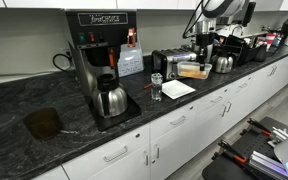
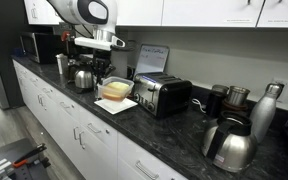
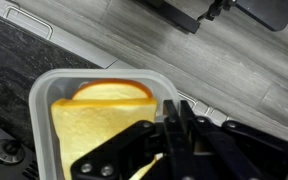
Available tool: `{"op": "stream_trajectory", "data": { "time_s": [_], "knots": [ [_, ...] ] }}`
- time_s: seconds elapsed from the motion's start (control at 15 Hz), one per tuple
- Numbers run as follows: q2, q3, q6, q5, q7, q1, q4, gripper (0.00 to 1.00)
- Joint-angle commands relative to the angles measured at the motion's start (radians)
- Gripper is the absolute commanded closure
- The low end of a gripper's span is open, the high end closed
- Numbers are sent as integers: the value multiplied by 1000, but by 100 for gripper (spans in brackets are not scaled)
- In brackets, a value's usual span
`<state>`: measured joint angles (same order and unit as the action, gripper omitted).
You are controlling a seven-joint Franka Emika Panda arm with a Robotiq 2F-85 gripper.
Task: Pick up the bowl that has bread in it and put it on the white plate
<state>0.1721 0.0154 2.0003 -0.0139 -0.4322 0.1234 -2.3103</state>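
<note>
I will next turn my gripper and shift the bowl (image 1: 194, 70) toward the small glass, then lower it onto the white plate.
The bowl (image 3: 42, 92) is a pale, shallow, rounded-square container holding slices of cream-yellow bread (image 3: 89, 125) with an orange-brown crust. In the wrist view my gripper (image 3: 177, 126) is shut on the bowl's right rim, and the bowl hangs above the counter edge and the floor. In both exterior views the bowl (image 1: 194, 70) (image 2: 114, 90) hangs under the gripper (image 1: 200, 56) (image 2: 106, 72), next to the toaster. The white plate (image 1: 177, 89) (image 2: 117, 104) lies flat on the dark counter just below the bowl.
A black and silver toaster (image 1: 170, 63) (image 2: 162, 95) stands right beside the plate. A coffee maker (image 1: 104, 45) with a steel carafe (image 1: 111, 98) and a small glass (image 1: 156, 88) stand along the counter. A steel kettle (image 2: 229, 145) sits further along.
</note>
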Motion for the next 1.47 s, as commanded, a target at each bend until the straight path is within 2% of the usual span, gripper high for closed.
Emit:
{"op": "stream_trajectory", "data": {
  "time_s": [0.0,0.6,0.93,1.4],
  "knots": [
    [-12,-16,-16,-4,-24,-10,13,98],
    [-152,-79,26,79,-174,4,116,98],
    [-227,-92,114,56,-273,0,153,98],
    [-284,-119,150,42,-284,-7,138,98]
  ]
}}
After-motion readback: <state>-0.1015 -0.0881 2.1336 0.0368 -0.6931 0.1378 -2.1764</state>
